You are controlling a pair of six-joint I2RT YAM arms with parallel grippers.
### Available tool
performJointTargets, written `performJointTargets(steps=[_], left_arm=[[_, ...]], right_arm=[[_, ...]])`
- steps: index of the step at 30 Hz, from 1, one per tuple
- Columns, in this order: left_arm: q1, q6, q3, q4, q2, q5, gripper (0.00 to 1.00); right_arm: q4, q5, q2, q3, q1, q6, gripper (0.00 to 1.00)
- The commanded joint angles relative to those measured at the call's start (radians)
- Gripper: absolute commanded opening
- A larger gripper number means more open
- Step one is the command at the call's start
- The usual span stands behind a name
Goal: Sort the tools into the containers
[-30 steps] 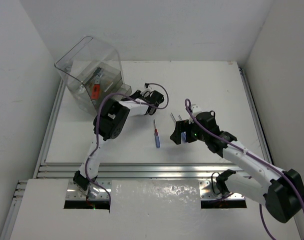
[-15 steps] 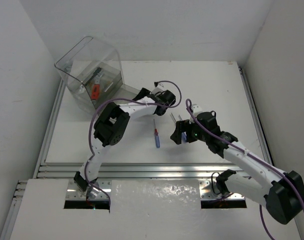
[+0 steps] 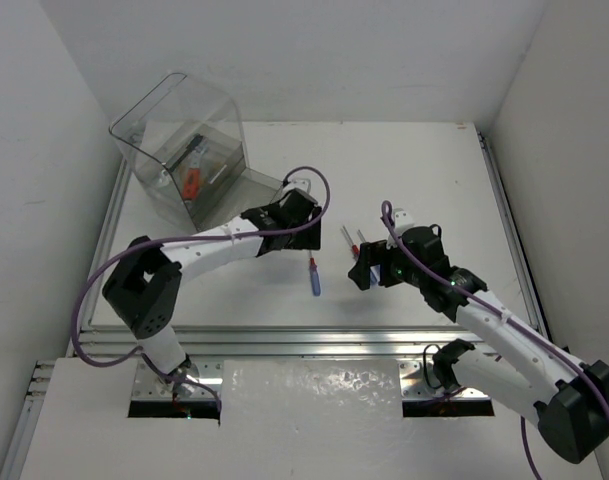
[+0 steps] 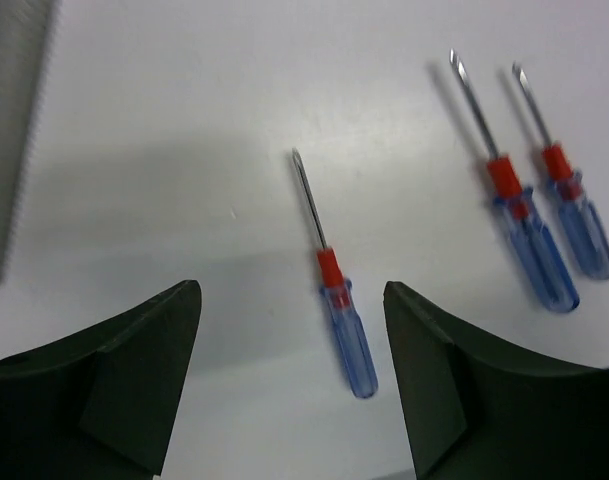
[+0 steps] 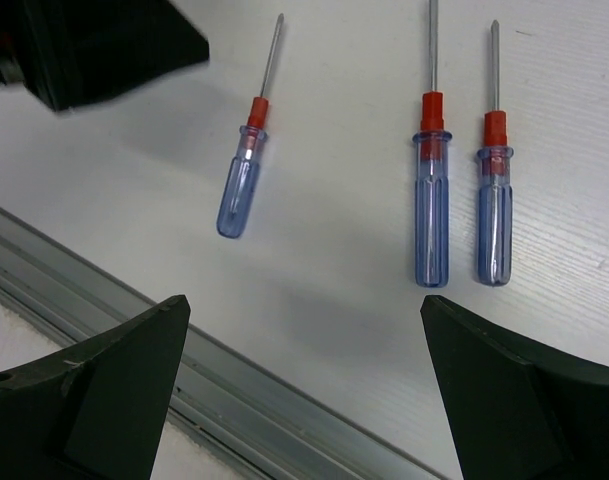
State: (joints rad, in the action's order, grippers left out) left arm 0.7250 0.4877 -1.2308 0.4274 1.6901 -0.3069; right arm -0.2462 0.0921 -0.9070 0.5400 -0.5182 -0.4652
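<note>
My right gripper lowers its open fingers around the middle screwdriver's blue handle point(image 5: 432, 222) next. The handle lies below the gripper and to its right in the wrist view.
Three blue-handled screwdrivers with red collars lie on the white table. A small one point(image 3: 313, 276) point(image 4: 340, 305) point(image 5: 241, 182) lies apart on the left. A longer one and another small one lie side by side. My left gripper point(image 3: 290, 224) point(image 4: 289, 298) hovers open just behind the left small screwdriver's handle, nothing between its fingers. My right gripper point(image 3: 368, 266) point(image 5: 304, 305) hangs wide open and empty, near the two other handles. The clear container point(image 3: 179, 150) stands at the far left with a red-handled tool point(image 3: 189, 181) and other tools inside.
A metal rail point(image 3: 304, 340) point(image 5: 184, 345) runs along the table's near edge, close under my right gripper. White walls stand on the left, right and far sides. The left gripper's body point(image 5: 94, 45) shows at the top left of the right wrist view.
My left arm has swung away from the container and stretched out low toward the left small screwdriver, its jaws now open. My right gripper shifted slightly toward the near edge.
</note>
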Motion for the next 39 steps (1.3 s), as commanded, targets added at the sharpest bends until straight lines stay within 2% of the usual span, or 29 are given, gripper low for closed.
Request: performJointTargets(steps=[1, 6, 9, 12, 13, 14, 20, 21, 22, 27, 29, 31, 33, 35, 39], left_arm=[[0.068, 0.164, 0.099, -0.11, -0.004, 0.131, 0.71], [0.119, 0.25, 0.146, -0.125, 0.042, 0.097, 0.67], [0.143, 0.27, 0.166, -0.142, 0.066, 0.063, 0.58], [0.165, 0.272, 0.134, -0.11, 0.137, 0.023, 0.4], [0.166, 0.272, 0.122, -0.09, 0.147, 0.012, 0.26], [0.168, 0.272, 0.119, -0.082, 0.157, 0.002, 0.22], [0.169, 0.258, 0.096, -0.01, 0.235, -0.06, 0.21], [0.169, 0.246, 0.091, -0.004, 0.235, -0.063, 0.02], [0.169, 0.241, 0.091, -0.001, 0.229, -0.072, 0.0], [0.146, 0.096, 0.027, 0.094, 0.076, -0.26, 0.0], [0.092, -0.052, -0.024, 0.114, 0.036, -0.345, 0.0], [0.03, -0.159, -0.068, 0.158, 0.028, -0.356, 0.0], [-0.068, -0.263, -0.093, 0.134, 0.01, -0.336, 0.0], [-0.167, -0.313, -0.128, 0.155, 0.019, -0.278, 0.0], [-0.269, -0.397, -0.177, 0.154, 0.066, -0.261, 0.0]], right_arm=[[-0.019, -0.032, 0.016, 0.049, 0.009, 0.023, 0.99], [-0.018, -0.032, 0.016, 0.044, 0.01, 0.025, 0.99], [-0.011, -0.029, 0.005, 0.04, 0.012, 0.025, 0.99], [-0.008, -0.026, -0.001, 0.038, 0.012, 0.023, 0.99], [-0.008, -0.026, -0.001, 0.038, 0.012, 0.023, 0.99], [-0.007, -0.025, -0.001, 0.037, 0.012, 0.025, 0.99], [-0.005, -0.023, 0.003, 0.032, 0.015, 0.028, 0.99], [-0.004, -0.026, 0.002, 0.032, 0.017, 0.028, 0.99], [-0.004, -0.025, 0.002, 0.031, 0.015, 0.03, 0.99], [-0.001, -0.028, 0.0, 0.029, 0.017, 0.036, 0.99], [0.007, -0.022, -0.007, 0.029, 0.017, 0.034, 0.99], [0.012, -0.02, -0.016, 0.028, 0.017, 0.036, 0.99], [0.013, -0.019, -0.027, 0.029, 0.017, 0.037, 0.99], [0.018, -0.011, -0.038, 0.029, 0.018, 0.04, 0.99], [0.027, -0.009, -0.066, 0.029, 0.018, 0.048, 0.99]])
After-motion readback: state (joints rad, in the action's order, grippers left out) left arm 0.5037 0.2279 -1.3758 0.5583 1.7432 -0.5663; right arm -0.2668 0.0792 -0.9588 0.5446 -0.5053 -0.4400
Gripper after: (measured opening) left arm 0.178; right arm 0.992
